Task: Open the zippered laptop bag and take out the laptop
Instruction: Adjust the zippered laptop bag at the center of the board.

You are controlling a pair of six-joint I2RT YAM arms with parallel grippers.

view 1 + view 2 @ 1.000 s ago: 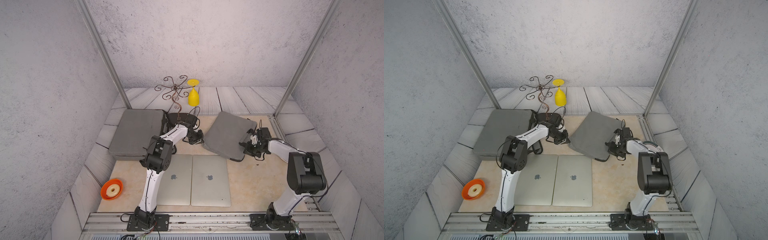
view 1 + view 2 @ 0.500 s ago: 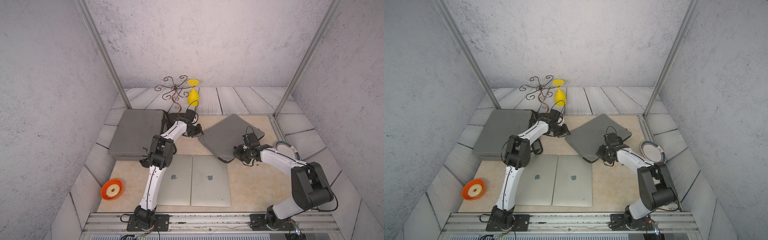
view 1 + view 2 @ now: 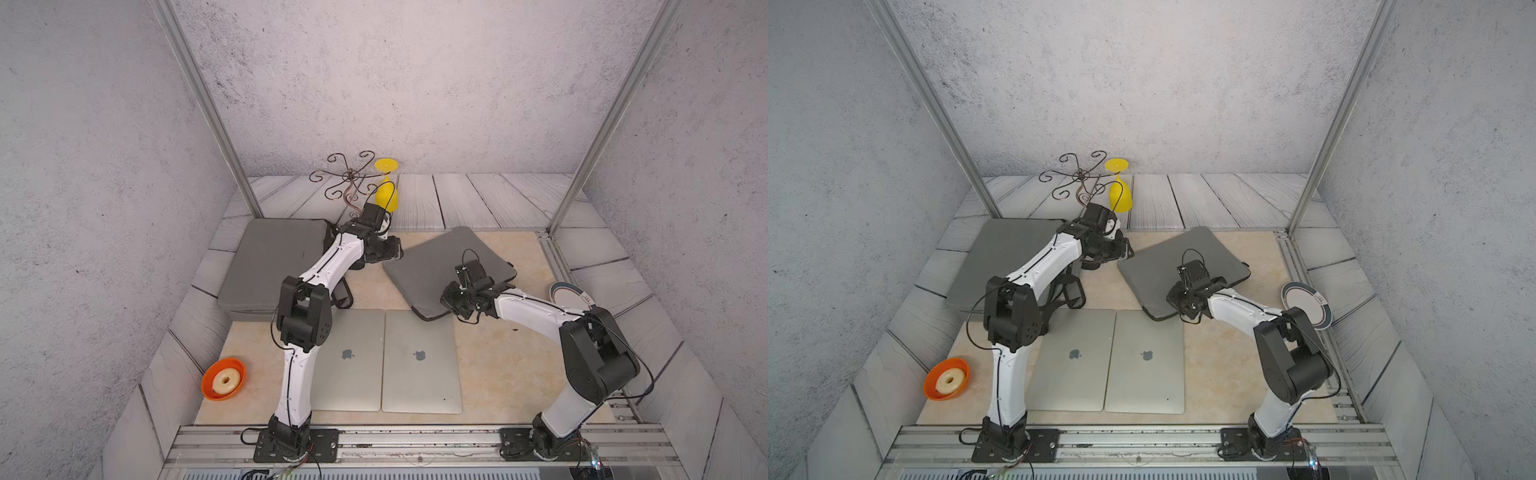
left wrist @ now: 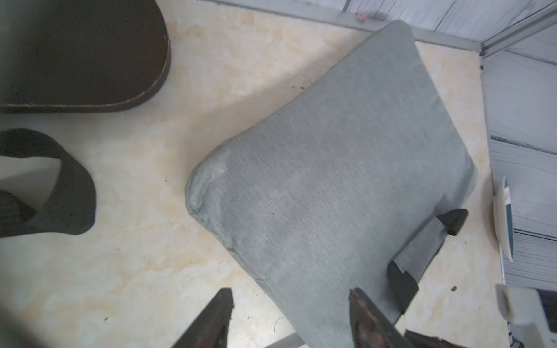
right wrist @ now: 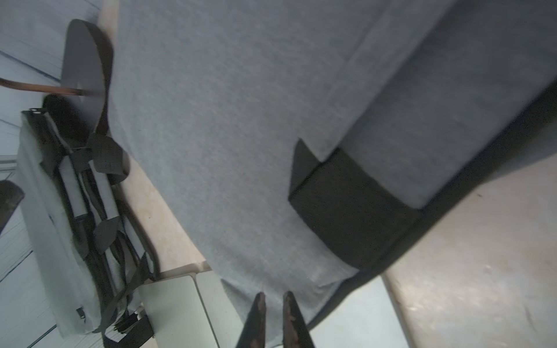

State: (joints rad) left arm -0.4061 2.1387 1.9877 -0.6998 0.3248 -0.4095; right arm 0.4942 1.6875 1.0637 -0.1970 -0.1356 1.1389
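Note:
I should bring my left gripper back and down to close on the bag's near corner (image 3: pixel 427 316), which lies behind and below it, over the laptop under the bag.
The grey zippered laptop bag (image 3: pixel 440 266) (image 3: pixel 1167 262) lies on the beige tabletop, its near corner resting over the far edge of a silver laptop (image 3: pixel 419 361) (image 3: pixel 1146 361). A second silver laptop (image 3: pixel 351 357) lies closed beside it. My left gripper (image 3: pixel 392 254) (image 4: pixel 291 293) hovers open at the bag's far left corner, holding nothing. My right gripper (image 3: pixel 448 301) (image 5: pixel 274 296) sits over the bag's near corner, fingertips (image 5: pixel 260 301) only a narrow gap apart with fabric showing behind. The bag's dark zipper edge (image 5: pixel 452 186) looks closed.
A larger grey bag (image 3: pixel 274 257) with black straps (image 5: pixel 99 192) lies at the left. Behind stand a curly metal stand (image 3: pixel 351 183) and a yellow glass (image 3: pixel 387 195). An orange bowl with a doughnut (image 3: pixel 223 379) sits front left, a plate (image 3: pixel 569 296) at the right.
The laptop bag, held up tilted by both grippers before, has come down flat and shifted to the left. My left gripper opened and let go; the right one's jaws parted slightly.

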